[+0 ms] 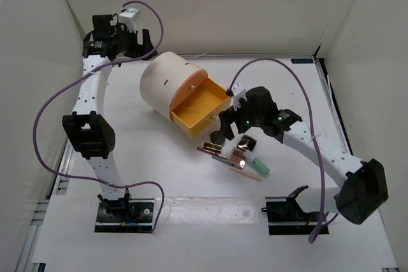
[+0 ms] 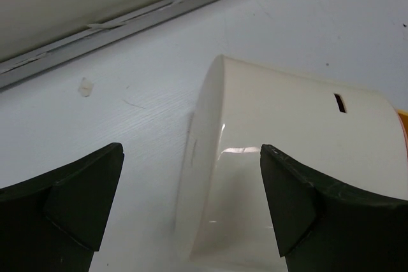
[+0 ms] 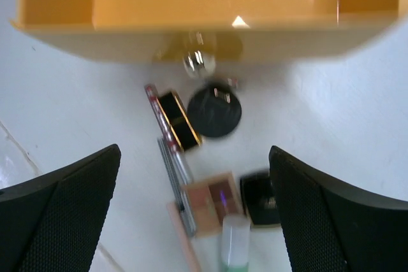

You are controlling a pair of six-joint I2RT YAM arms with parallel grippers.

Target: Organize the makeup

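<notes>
I should next pull my right gripper back from the drawer (image 1: 199, 107) and lower it onto the mint tube's pale cap (image 1: 249, 157), because the gripper's open fingers are wider apart than that cap.
The makeup lies in a small pile on the table in front of the open orange drawer (image 1: 199, 107). I see a black round compact (image 3: 214, 111), a black-and-gold case (image 3: 178, 119), thin pencils (image 3: 175, 170), a rose-gold palette (image 3: 213, 205), a black square compact (image 3: 258, 199) and a mint tube (image 3: 234, 246). My right gripper (image 3: 194, 151) hovers open above the pile with nothing between its fingers; from above it (image 1: 231, 133) is just off the drawer's front corner. My left gripper (image 2: 191, 151) is open at the back left, its fingers apart over the cream cylinder (image 2: 287, 113), touching nothing.
The big cream cylinder (image 1: 167, 84) lies on its side mid-table, its drawer pulled out toward the right arm, with a metal knob (image 3: 199, 63) on the front. White walls enclose the table on three sides. Purple cables loop over both arms.
</notes>
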